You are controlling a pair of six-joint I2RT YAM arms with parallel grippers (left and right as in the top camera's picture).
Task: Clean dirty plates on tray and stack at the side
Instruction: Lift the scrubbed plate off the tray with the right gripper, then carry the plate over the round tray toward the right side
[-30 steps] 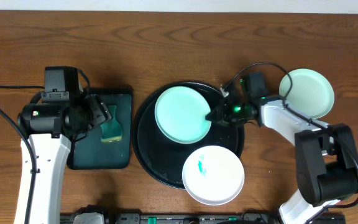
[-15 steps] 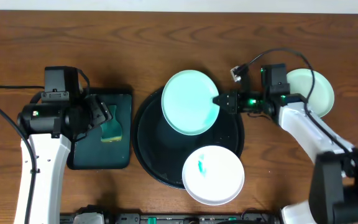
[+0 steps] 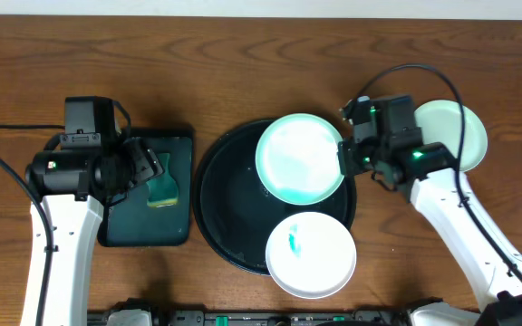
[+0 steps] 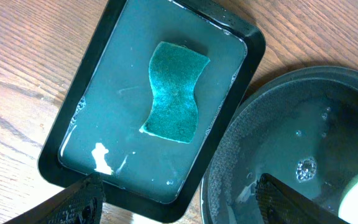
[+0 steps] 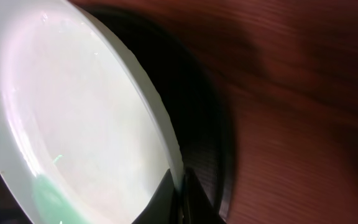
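Next, my right gripper moves down and to the right in the overhead view and releases the mint plate (image 3: 299,158) on the pale plate (image 3: 449,129), as that one already sits aside.
My right gripper (image 3: 343,158) is shut on the right rim of a pale mint plate (image 3: 299,158), holding it tilted over the back right of the round black tray (image 3: 229,208). In the right wrist view the fingertips (image 5: 182,182) pinch the plate (image 5: 73,112) at its edge, with the tray (image 5: 197,106) behind it. A white plate (image 3: 311,254) with a small teal smear lies on the tray's front edge. Another pale plate (image 3: 456,136) rests on the bare wood at the right. My left gripper (image 3: 148,167) hangs open over the green rectangular tray.
The dark-green rectangular tray (image 4: 241,74) holds water and a teal sponge (image 4: 174,92), just left of the round tray (image 4: 278,149). My left gripper (image 4: 182,199) is spread wide above the green tray. Cables run along the left edge and behind the right arm.
My right gripper has lifted the mint plate and carried it rightward across the tray, with the arm swinging out to the right. The left arm has stayed still.
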